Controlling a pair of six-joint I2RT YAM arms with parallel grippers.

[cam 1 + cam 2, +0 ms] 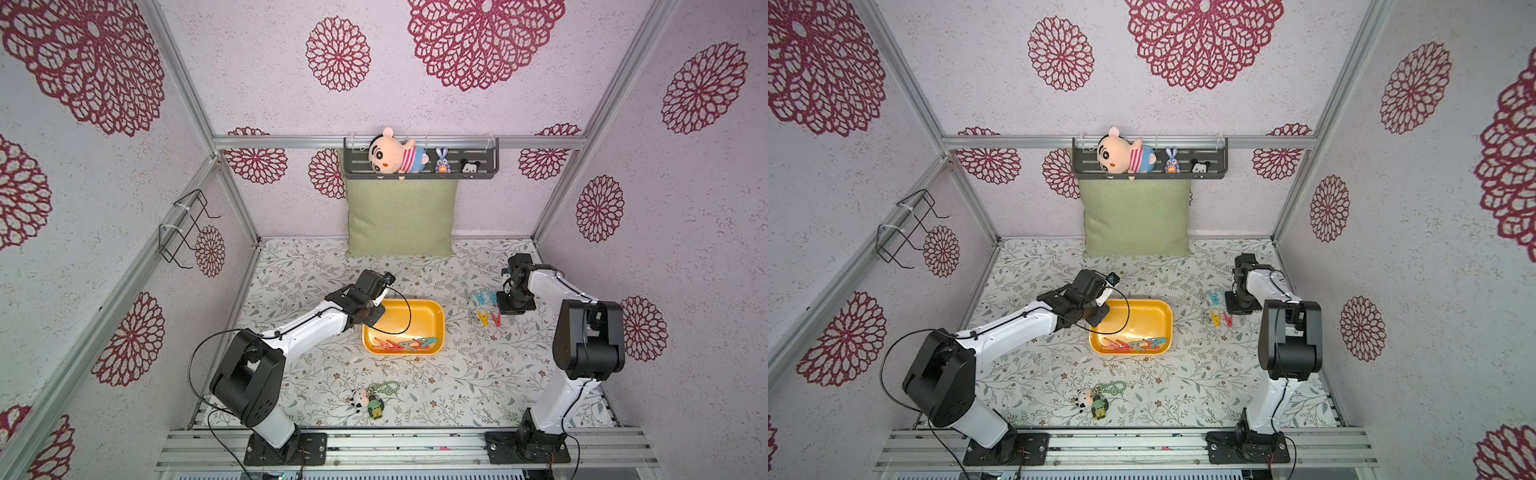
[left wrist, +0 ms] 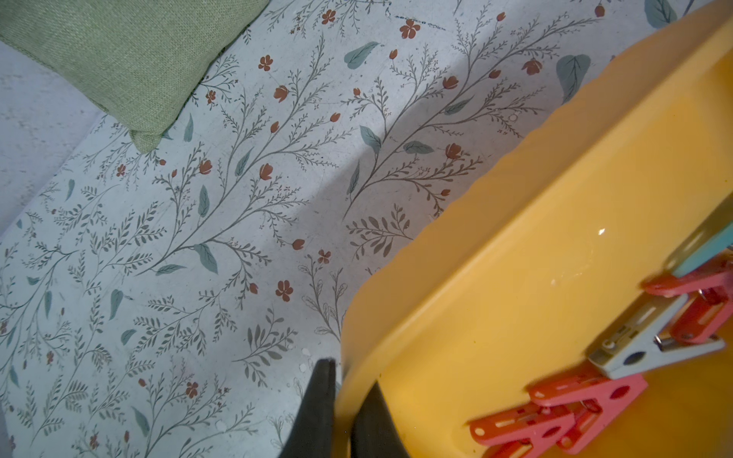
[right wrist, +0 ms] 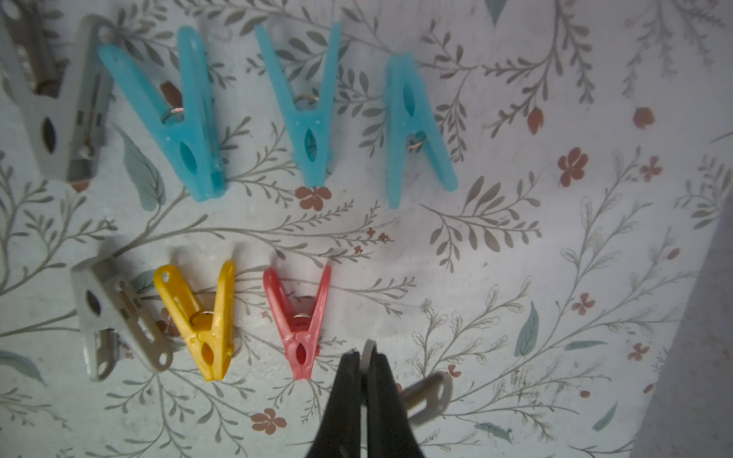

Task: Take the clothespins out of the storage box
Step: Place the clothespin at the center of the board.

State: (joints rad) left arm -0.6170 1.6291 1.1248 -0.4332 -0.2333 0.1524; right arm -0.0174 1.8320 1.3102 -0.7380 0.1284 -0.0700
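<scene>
I should lower my right gripper next and let go of the grey clothespin (image 3: 430, 390) on the bare cloth beside the red one. This free spot is just below the gripper.
The yellow storage box (image 1: 417, 318) (image 1: 1144, 318) sits mid-table. My left gripper (image 2: 351, 374) (image 1: 375, 311) is shut on the rim (image 2: 456, 253) at the box's far left corner, with one finger outside the wall and one inside. Several red, grey and teal clothespins (image 1: 405, 345) (image 1: 1136, 345) (image 2: 563, 412) are heaped against the near wall. Right of the box, several more clothespins (image 1: 484, 309) (image 1: 1219, 309) (image 3: 301, 119) lie in two rows on the cloth. Beside them, my right gripper (image 3: 365, 355) (image 1: 514, 306) is shut on a grey clothespin (image 3: 430, 390).
A green cushion (image 1: 401, 216) leans on the back wall under a dark shelf (image 1: 419, 172) that carries plush toys. A plush keychain (image 1: 370, 401) lies near the front edge. A wire rack (image 1: 187, 228) hangs on the left wall.
</scene>
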